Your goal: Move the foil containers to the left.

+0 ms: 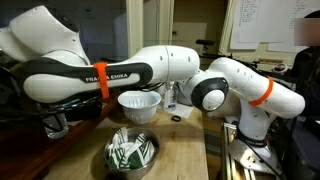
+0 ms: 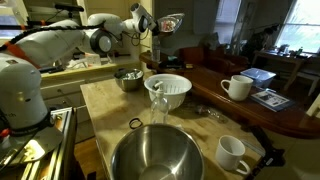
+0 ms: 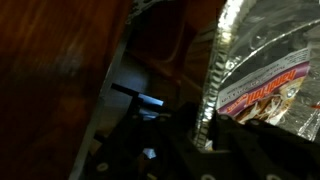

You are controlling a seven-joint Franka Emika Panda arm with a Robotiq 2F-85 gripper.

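My gripper moves down toward the ledge's far end (image 2: 172, 66) next and releases the foil containers there. They still hang in the air above the brown wooden ledge.
The foil containers (image 2: 170, 21) are up in the air at the back of the counter, tilted, held by my gripper (image 2: 152, 22). In the wrist view the crinkled silver rim (image 3: 214, 70) runs down between my dark fingers (image 3: 205, 128), which are shut on it. A red printed label (image 3: 266, 88) shows against the foil. In an exterior view my arm (image 1: 120, 72) spans the scene, and the gripper and foil are hidden.
A white ribbed bowl (image 2: 168, 90) (image 1: 138, 103) stands mid-counter with a clear pump bottle (image 2: 158, 102) in front. A steel bowl with green-white contents (image 2: 128, 78) (image 1: 132, 150) is nearby. A large empty steel bowl (image 2: 165, 155) and two white mugs (image 2: 238, 87) (image 2: 232, 152) stand nearer.
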